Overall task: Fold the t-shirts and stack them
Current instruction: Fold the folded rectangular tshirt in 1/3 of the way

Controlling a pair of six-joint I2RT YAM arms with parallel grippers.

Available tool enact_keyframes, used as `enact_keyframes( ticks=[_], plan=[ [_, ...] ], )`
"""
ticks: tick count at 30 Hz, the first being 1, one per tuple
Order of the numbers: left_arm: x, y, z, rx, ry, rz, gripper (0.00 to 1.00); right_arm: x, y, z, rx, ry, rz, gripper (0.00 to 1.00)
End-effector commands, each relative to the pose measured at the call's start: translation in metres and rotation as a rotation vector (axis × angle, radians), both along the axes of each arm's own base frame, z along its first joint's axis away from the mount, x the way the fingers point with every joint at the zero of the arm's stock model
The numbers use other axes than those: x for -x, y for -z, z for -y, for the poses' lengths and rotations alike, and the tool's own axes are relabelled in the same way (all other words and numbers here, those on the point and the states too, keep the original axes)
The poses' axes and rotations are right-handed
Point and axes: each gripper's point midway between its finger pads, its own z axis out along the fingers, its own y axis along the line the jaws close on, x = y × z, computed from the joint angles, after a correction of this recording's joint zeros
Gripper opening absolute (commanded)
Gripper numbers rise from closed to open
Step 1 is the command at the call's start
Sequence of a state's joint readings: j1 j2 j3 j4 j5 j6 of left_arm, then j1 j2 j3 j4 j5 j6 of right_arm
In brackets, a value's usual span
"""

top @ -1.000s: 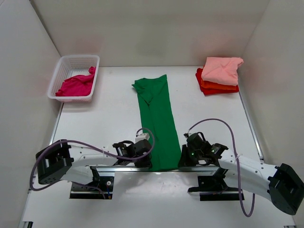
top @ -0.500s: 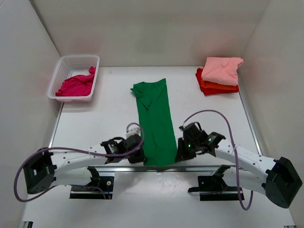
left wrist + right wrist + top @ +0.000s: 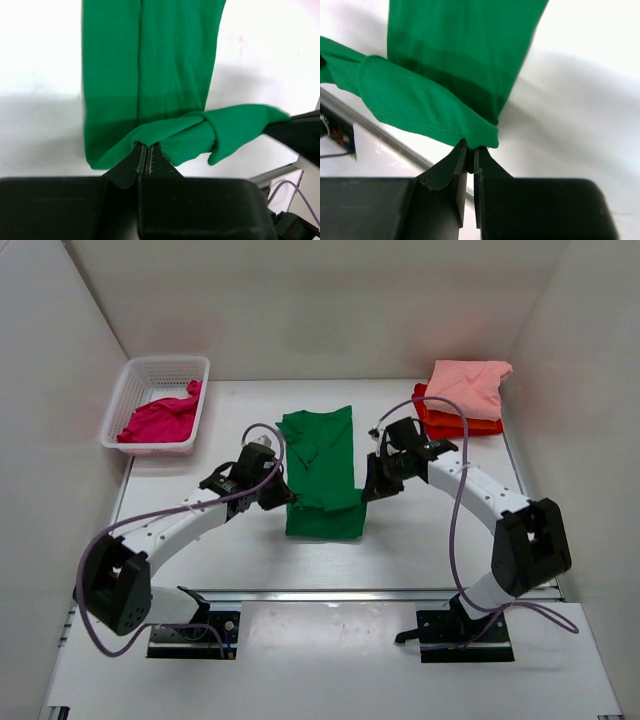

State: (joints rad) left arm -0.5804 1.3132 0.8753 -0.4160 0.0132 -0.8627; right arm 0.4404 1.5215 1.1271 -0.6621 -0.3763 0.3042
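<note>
The green t-shirt is still uncovered on its outward part, so the robot's right gripper will next carry the hem corner outward and down onto the t-shirt's side edge (image 3: 355, 477) (image 3: 510, 91) and then let go of it.
A bright green t-shirt (image 3: 322, 455) lies as a long strip at the table's middle, its near end lifted and doubled back over itself. My left gripper (image 3: 281, 495) is shut on the hem's left corner (image 3: 150, 135). My right gripper (image 3: 368, 488) is shut on the hem's right corner (image 3: 482, 136). Both hold the hem above the lower part of the shirt. A salmon pink t-shirt (image 3: 466, 386) lies folded on top of an orange-red one (image 3: 450, 424) at the far right. A magenta t-shirt (image 3: 160, 418) lies crumpled in the basket.
A white lattice basket (image 3: 135, 380) stands at the far left. White walls close in the table on three sides. A metal rail (image 3: 330, 593) runs along the near edge.
Both grippers have carried the green shirt's near hem away from the near edge towards the far side, folding the strip over itself. The shirt's visible length has shortened.
</note>
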Motion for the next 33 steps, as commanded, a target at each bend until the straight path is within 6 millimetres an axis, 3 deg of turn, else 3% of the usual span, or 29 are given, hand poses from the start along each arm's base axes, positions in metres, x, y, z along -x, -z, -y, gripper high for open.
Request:
enact_keyframes(
  ticks=[1,5,11,16,18,19,22,23,25,28,29,31,33],
  plan=[
    [-0.027,-0.012,-0.012,-0.035,0.026,0.062,0.0,-0.039,-0.01,0.014,0.041,-0.027,0.09,0.0],
    [-0.042,-0.002,-0.022,-0.05,-0.001,0.043,0.0,-0.068,-0.014,0.006,0.014,-0.044,0.121,0.0],
    [-0.052,0.017,-0.033,-0.051,-0.028,0.028,0.02,-0.085,0.007,-0.01,0.026,-0.081,0.091,0.0],
    [-0.07,0.032,-0.033,-0.043,-0.024,0.016,0.06,-0.098,0.019,-0.011,0.039,-0.069,0.084,0.0],
    [-0.081,0.037,-0.032,-0.051,-0.023,0.01,0.13,-0.106,0.021,-0.012,0.029,-0.063,0.091,0.0],
    [-0.09,0.042,-0.033,-0.055,-0.033,0.012,0.22,-0.11,0.023,-0.011,0.033,-0.054,0.094,0.03],
    [-0.121,0.045,-0.035,0.012,-0.093,0.038,0.46,-0.128,0.03,-0.004,-0.009,0.026,0.116,0.19],
    [-0.126,0.048,-0.032,0.047,-0.105,0.024,0.48,-0.145,0.019,-0.003,-0.077,0.066,0.174,0.25],
    [-0.164,0.024,-0.031,0.176,-0.168,0.131,0.5,-0.167,0.01,0.001,-0.21,0.162,0.246,0.31],
    [-0.188,0.003,-0.036,0.238,-0.24,0.219,0.51,-0.189,-0.014,0.009,-0.295,0.185,0.344,0.43],
    [-0.189,-0.009,-0.036,0.249,-0.244,0.244,0.5,-0.193,-0.017,0.008,-0.295,0.186,0.355,0.47],
    [-0.187,-0.01,-0.037,0.224,-0.233,0.251,0.53,-0.199,-0.028,0.011,-0.292,0.194,0.38,0.5],
    [-0.171,-0.01,-0.028,0.218,-0.174,0.227,0.56,-0.194,-0.034,0.017,-0.281,0.197,0.385,0.5]
  ],
)
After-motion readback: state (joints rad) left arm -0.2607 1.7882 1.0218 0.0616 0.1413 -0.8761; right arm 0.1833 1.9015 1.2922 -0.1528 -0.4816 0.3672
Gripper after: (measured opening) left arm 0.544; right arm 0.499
